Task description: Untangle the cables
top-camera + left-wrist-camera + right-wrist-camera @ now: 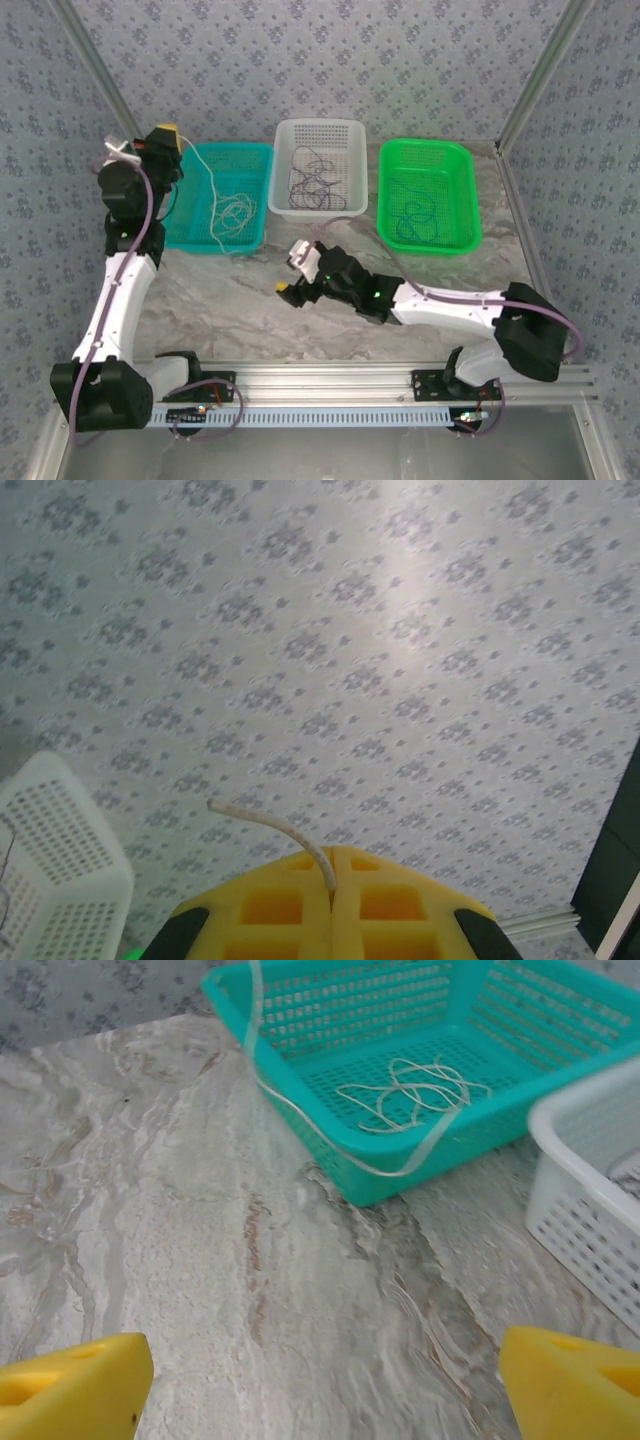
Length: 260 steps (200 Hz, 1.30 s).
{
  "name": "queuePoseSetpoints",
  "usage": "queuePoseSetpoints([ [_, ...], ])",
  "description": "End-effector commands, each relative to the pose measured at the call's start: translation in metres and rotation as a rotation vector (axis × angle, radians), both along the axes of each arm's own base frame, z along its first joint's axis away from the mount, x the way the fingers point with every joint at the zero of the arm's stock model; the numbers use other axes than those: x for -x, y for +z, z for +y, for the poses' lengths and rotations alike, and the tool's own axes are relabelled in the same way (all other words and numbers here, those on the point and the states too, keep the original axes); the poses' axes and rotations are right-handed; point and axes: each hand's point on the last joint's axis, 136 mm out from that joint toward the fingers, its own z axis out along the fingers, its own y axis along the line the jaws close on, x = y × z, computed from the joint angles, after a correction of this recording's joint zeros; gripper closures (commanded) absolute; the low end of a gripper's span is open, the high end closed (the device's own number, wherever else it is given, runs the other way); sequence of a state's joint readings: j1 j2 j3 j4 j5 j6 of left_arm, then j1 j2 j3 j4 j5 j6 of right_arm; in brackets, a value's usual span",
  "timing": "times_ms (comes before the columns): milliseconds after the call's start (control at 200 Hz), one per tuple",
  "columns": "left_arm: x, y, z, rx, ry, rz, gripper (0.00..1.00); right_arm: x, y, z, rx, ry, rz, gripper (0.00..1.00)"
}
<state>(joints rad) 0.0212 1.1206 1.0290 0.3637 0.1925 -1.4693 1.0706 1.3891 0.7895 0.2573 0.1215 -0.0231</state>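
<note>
The whitish cable's loop hangs over the teal basket's front side, so my left gripper should move outward, turn toward the basket and release the cable there next.
My left gripper [165, 133] is raised at the back left, beside the teal basket [200, 235]. Its yellow fingers [270, 905] are shut on a whitish cable [285, 830], whose short end curls out above them. In the right wrist view that cable [300, 1120] hangs down and loops over the teal basket's front wall [500, 1130]. More whitish cables [232, 212] lie coiled inside. Dark cables [315, 180] lie tangled in the white basket [318, 128]. Bluish ones [420, 212] lie in the green basket [428, 243]. My right gripper [290, 270] hovers open over the table, empty.
The three baskets stand in a row at the back of the marble table [250, 310]. The white basket's corner [590, 1200] is close on the right gripper's right. Patterned walls and metal frame posts [530, 80] close the area in. The arm bases sit on a rail [330, 385] at the near edge.
</note>
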Motion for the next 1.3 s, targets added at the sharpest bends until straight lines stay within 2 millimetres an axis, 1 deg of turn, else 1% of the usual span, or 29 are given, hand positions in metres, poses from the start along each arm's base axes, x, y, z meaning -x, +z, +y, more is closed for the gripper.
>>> queuePoseSetpoints([
  [0,-0.002,0.022,-0.004,-0.034,-0.026,-0.046,1.0,-0.006,-0.003,-0.025,-0.041,-0.094,0.051,0.07],
  [70,-0.007,0.025,-0.007,-0.028,-0.044,-0.053,1.0,-0.008,-0.003,-0.038,-0.052,-0.13,0.056,0.07],
  [185,-0.011,0.034,-0.001,-0.012,-0.028,-0.084,1.0,-0.009,-0.006,-0.059,-0.066,-0.183,0.065,0.06],
  [275,-0.014,0.051,-0.003,-0.039,-0.037,-0.11,1.0,-0.009,-0.01,-0.073,-0.073,-0.216,0.076,0.06],
  [315,-0.018,0.056,-0.006,-0.052,-0.051,-0.109,1.0,-0.008,-0.012,-0.078,-0.072,-0.228,0.08,0.06],
  [395,-0.027,0.057,-0.008,-0.066,-0.066,-0.104,1.0,-0.007,-0.014,-0.088,-0.074,-0.249,0.079,0.06],
  [490,-0.036,0.047,-0.008,-0.073,-0.062,-0.086,1.0,-0.006,-0.015,-0.097,-0.084,-0.276,0.081,0.06],
  [630,-0.05,0.023,-0.004,-0.092,-0.049,-0.039,1.0,-0.004,-0.014,-0.112,-0.093,-0.315,0.081,0.06],
  [710,-0.057,0.005,-0.002,-0.106,-0.04,0.003,1.0,-0.003,-0.015,-0.122,-0.089,-0.343,0.078,0.06],
  [790,-0.063,-0.02,0.003,-0.124,-0.02,0.053,1.0,-0.002,-0.014,-0.132,-0.087,-0.367,0.071,0.05],
  [869,-0.067,-0.049,0.011,-0.145,0.01,0.112,1.0,-0.002,-0.012,-0.143,-0.093,-0.397,0.07,0.05],
  [929,-0.07,-0.071,0.015,-0.162,0.025,0.159,1.0,-0.004,-0.014,-0.152,-0.093,-0.431,0.083,0.04],
  [979,-0.073,-0.089,0.017,-0.169,0.027,0.197,1.0,-0.007,-0.02,-0.162,-0.094,-0.477,0.12,0.04],
  [1054,-0.079,-0.114,0.013,-0.174,-0.006,0.244,1.0,-0.015,-0.033,-0.176,-0.09,-0.539,0.196,0.06],
  [1124,-0.084,-0.133,0.005,-0.177,-0.063,0.278,1.0,-0.02,-0.042,-0.179,-0.098,-0.553,0.26,0.07],
  [1144,-0.085,-0.136,0.002,-0.182,-0.079,0.281,0.96,-0.022,-0.044,-0.18,-0.101,-0.558,0.275,0.07],
  [1224,-0.086,-0.155,-0.003,-0.213,-0.119,0.325,0.69,-0.028,-0.046,-0.184,-0.096,-0.596,0.286,0.08],
  [1234,-0.086,-0.156,-0.004,-0.226,-0.122,0.326,0.66,-0.029,-0.046,-0.185,-0.096,-0.602,0.283,0.08],
  [1259,-0.085,-0.159,-0.005,-0.245,-0.131,0.338,0.54,-0.03,-0.045,-0.187,-0.093,-0.611,0.279,0.08],
  [1294,-0.082,-0.162,-0.006,-0.279,-0.141,0.352,0.43,-0.032,-0.044,-0.188,-0.089,-0.62,0.273,0.08],
])
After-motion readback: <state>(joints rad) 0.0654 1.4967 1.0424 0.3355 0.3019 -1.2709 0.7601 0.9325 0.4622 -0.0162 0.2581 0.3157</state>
